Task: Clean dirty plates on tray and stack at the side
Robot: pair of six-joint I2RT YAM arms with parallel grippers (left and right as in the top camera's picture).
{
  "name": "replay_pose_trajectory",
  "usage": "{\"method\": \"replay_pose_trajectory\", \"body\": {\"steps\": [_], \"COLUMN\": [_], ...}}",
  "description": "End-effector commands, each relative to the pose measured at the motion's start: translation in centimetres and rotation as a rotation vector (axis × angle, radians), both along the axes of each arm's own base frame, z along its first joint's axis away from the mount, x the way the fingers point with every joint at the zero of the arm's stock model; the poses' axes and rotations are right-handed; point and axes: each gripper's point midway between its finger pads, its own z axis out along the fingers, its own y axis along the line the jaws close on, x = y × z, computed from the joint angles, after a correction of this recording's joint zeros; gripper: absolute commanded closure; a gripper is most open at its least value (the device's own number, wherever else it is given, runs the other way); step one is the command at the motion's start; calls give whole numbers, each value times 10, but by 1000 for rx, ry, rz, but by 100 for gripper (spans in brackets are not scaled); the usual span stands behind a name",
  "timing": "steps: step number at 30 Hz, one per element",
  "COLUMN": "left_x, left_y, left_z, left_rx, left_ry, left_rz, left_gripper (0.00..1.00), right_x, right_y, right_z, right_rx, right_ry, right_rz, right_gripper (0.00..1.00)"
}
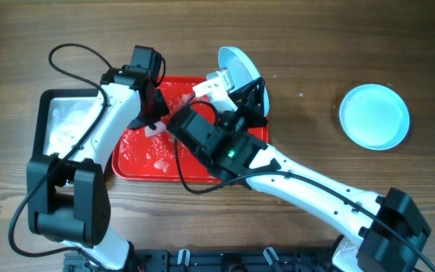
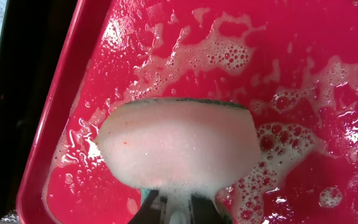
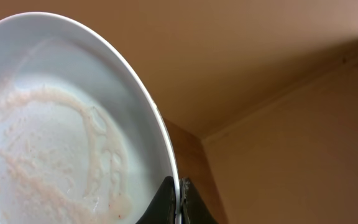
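My left gripper will next go up over the tray's rim, lower the sponge onto the bottom of the grey pan and release it there, since the soaped plate hangs clear.
The red tray point(image 1: 131, 162) lies at the table's middle, wet with foam point(image 2: 185, 56). My left gripper point(image 1: 153, 117) is shut on a foamy sponge with a green back point(image 2: 179, 143), held just over the tray floor point(image 2: 328, 180) near its left rim. My right gripper point(image 1: 229, 83) is shut on the rim of a pale turquoise plate point(image 1: 239, 66), held tilted on edge above the tray's far right corner; its face point(image 3: 48, 124) carries a ring of soapy film. A second plate point(image 1: 374, 115) lies flat on the table at the right. A third plate is not in view.
A grey metal pan with a black rim point(image 1: 66, 121) sits left of the tray, under my left arm; its dark edge shows in the left wrist view point(image 2: 17, 93). My right arm crosses the tray's front right part.
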Motion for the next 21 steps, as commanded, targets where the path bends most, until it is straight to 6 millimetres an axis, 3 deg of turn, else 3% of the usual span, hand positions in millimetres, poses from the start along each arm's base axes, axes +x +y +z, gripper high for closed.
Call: {"method": "replay_pose_trajectory", "body": {"steps": [1, 15, 19, 21], "left_x": [-2, -1, -1, 0], "left_y": [0, -4, -4, -4], "left_z": [-1, -1, -1, -1], "left_rx": [-8, -34, -34, -35], "left_ry": [4, 5, 5, -2], "left_rz": [-1, -5, -5, -5], "left_gripper": [94, 94, 94, 93], "right_x": [-1, -1, 1, 0], "right_y": [-1, 1, 12, 19], "right_z": [5, 4, -13, -37], "right_rx": [-23, 15, 108, 196], "right_ry": [-10, -22, 25, 81], "right_rz": [-11, -4, 53, 94], "right_gripper": [96, 96, 96, 96]}}
